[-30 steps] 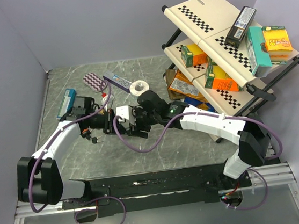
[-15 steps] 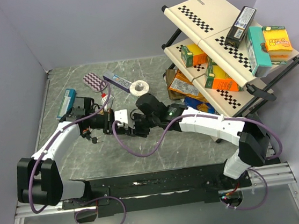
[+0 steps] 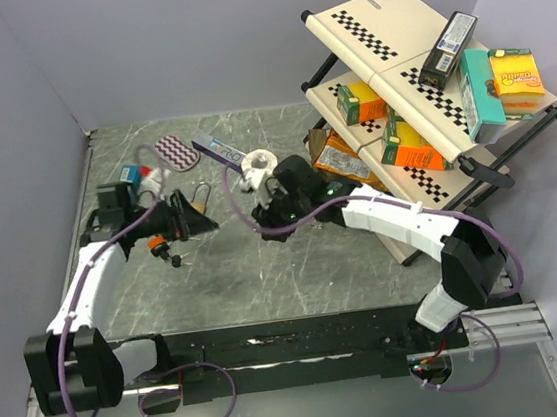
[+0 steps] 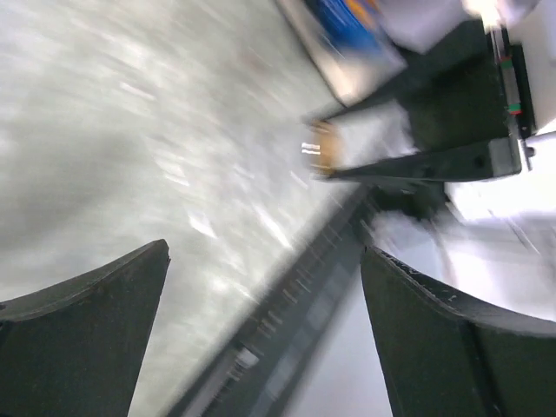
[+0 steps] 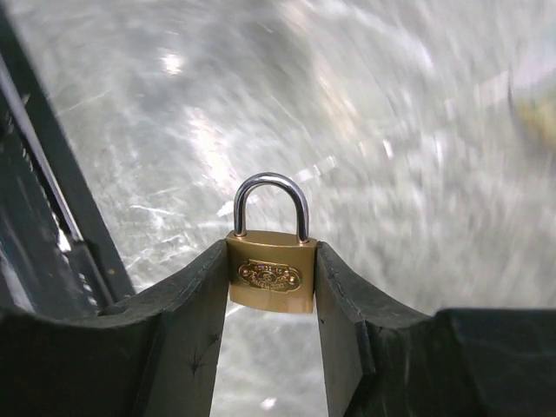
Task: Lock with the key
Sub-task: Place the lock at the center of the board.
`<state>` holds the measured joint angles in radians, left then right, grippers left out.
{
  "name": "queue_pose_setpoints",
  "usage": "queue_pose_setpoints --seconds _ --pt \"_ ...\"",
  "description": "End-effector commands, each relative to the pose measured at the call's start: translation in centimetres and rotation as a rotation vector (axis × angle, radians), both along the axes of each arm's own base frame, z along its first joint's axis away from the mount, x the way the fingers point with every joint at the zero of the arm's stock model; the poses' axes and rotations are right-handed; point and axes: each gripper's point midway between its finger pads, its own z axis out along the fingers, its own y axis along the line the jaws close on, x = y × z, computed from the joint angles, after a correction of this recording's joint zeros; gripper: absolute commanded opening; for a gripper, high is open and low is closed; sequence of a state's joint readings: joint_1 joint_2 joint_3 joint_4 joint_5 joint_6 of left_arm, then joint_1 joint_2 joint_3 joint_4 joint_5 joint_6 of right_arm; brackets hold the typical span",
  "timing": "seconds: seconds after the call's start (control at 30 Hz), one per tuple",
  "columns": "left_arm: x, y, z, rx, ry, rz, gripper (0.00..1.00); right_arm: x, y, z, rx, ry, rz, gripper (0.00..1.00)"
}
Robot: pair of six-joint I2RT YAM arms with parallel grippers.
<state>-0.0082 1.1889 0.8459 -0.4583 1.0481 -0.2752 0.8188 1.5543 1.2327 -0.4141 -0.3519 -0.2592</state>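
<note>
I will next lower my right gripper toward the rack to the bare marble below it and let go of the padlock [image 5: 271, 274], as its shackle is pushed in.
A brass padlock [image 5: 271, 274] with its steel shackle pushed in stands upright between my right gripper's [image 5: 271, 248] fingertips, held above the marbled table [image 5: 391, 104]. In the top view the right gripper [image 3: 262, 210] is at mid-table. My left gripper [image 3: 187, 222] is to its left, apart from it. In the left wrist view the left gripper [image 4: 265, 252] is wide open and empty, and a blurred brass spot [image 4: 323, 148] shows far off. I cannot make out the key. Another brass padlock with a steel shackle [image 3: 200, 199] lies by the left fingertips.
A tilted rack [image 3: 415, 82] with boxes stands at the right, with snack packs [image 3: 339, 161] under it. Behind the grippers are a white roll [image 3: 260, 158], a blue box [image 3: 220, 151], a purple patterned pad [image 3: 176, 152] and a teal item [image 3: 132, 175]. The black base rail [image 3: 273, 340] runs along the front.
My left gripper has opened and drawn back to the left, away from the right gripper. The right gripper has narrowed onto the padlock and moved back to the right.
</note>
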Motion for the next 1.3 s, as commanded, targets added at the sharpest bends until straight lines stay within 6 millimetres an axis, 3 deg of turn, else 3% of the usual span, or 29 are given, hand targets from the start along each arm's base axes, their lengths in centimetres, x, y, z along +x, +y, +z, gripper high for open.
queue_pose_setpoints --seconds 0.0,0.07,0.17,0.3,0.47,0.6,0.8,0.93,1.03,1.1,1.23,1.27 --pt "5.9 6.0 1.9 0.181 -0.188 0.339 0.96 1.1 -2.4 -2.4 -0.023 0.285 -0.318 0.02" --pt "7.7 8.6 2.1 0.265 -0.217 0.464 0.96 1.6 -3.1 -3.6 -0.057 0.311 -0.394 0.01" --pt "9.7 11.0 4.2 0.325 -0.283 0.600 0.96 2.5 -4.2 -5.5 -0.115 0.314 -0.476 0.00" --pt "10.9 13.2 7.2 0.327 -0.375 0.776 0.96 4.0 -5.4 -8.1 -0.177 0.376 -0.592 0.01" --pt "10.7 12.4 8.6 0.332 -0.414 0.706 0.96 5.3 -6.3 -10.2 -0.217 0.414 -0.681 0.02" --pt "10.6 11.9 7.2 0.385 -0.343 0.608 0.96 6.0 -7.1 -11.6 -0.239 0.446 -0.756 0.07" --pt "9.5 11.2 8.2 0.349 -0.442 0.581 0.96 7.3 -8.1 -12.8 -0.277 0.441 -0.842 0.10" --pt "8.9 10.8 7.6 0.342 -0.428 0.564 0.96 7.8 -8.7 -13.3 -0.295 0.441 -0.891 0.12" --pt "8.8 10.9 7.1 0.359 -0.418 0.556 0.96 8.0 -8.8 -13.6 -0.303 0.445 -0.911 0.20" --pt "8.8 10.9 7.0 0.360 -0.418 0.551 0.96 8.0 -8.8 -13.8 -0.307 0.453 -0.919 0.34" --pt "8.5 10.5 6.5 0.365 -0.410 0.508 0.96 8.0 -8.7 -13.6 -0.304 0.456 -0.925 0.44" --pt "8.5 10.3 6.2 0.370 -0.411 0.485 0.96 7.9 -8.7 -13.4 -0.301 0.455 -0.925 0.52"
